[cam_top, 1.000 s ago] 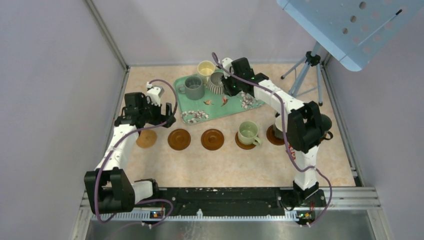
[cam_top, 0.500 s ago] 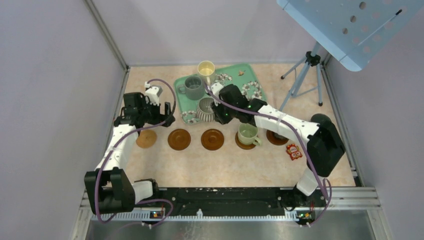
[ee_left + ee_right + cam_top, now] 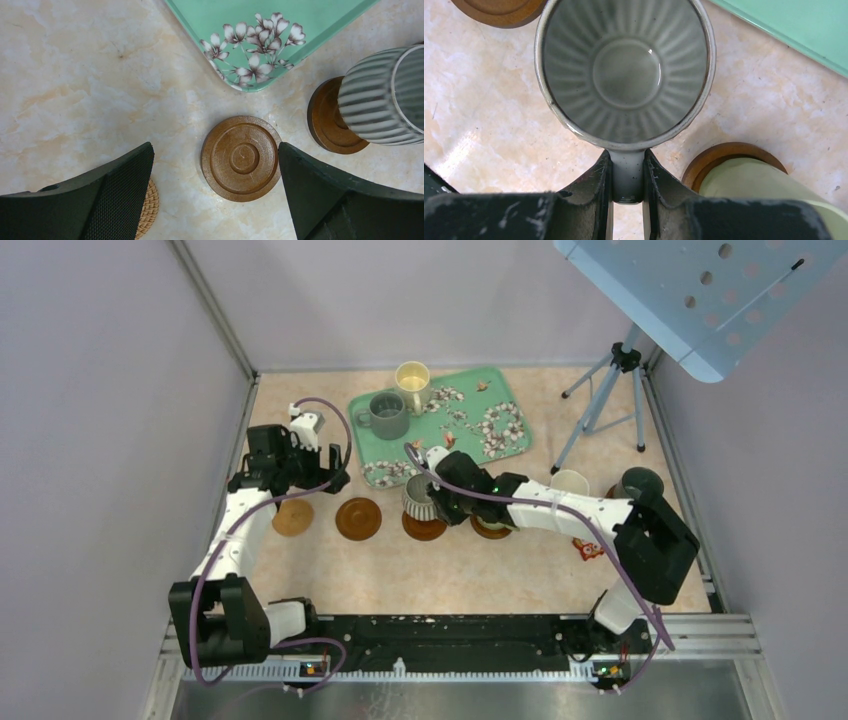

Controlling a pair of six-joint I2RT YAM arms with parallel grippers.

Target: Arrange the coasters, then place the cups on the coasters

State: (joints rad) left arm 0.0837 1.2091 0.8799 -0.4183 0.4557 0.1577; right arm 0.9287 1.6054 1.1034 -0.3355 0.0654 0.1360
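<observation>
My right gripper will next draw its cup back and down onto the brown coaster (image 3: pixel 425 529) below, whose near rim is uncovered, then release the handle.
My right gripper (image 3: pixel 628 172) is shut on the handle of the ribbed silvery-grey cup (image 3: pixel 626 65). The cup (image 3: pixel 419 497) hangs over a brown coaster (image 3: pixel 424 530); I cannot tell whether it touches. To its right a pale green cup (image 3: pixel 764 187) stands on another coaster (image 3: pixel 719 154). An empty brown coaster (image 3: pixel 240 158) lies between the fingers of my open left gripper (image 3: pixel 214 149), which hovers above it, and a woven tan coaster (image 3: pixel 146 210) sits left of it. The cream-yellow cup (image 3: pixel 411 376) and grey cup (image 3: pixel 388 414) stand on the tray.
The green floral tray (image 3: pixel 470 430) lies at the back. A white-lined cup (image 3: pixel 570 482) and a dark cup (image 3: pixel 638 483) stand at the right, with a red trinket (image 3: pixel 587 549) in front of them. A tripod (image 3: pixel 605 390) stands at the back right.
My right arm has carried the ribbed cup off the tray and forward, over the middle coaster. The left arm has not moved.
</observation>
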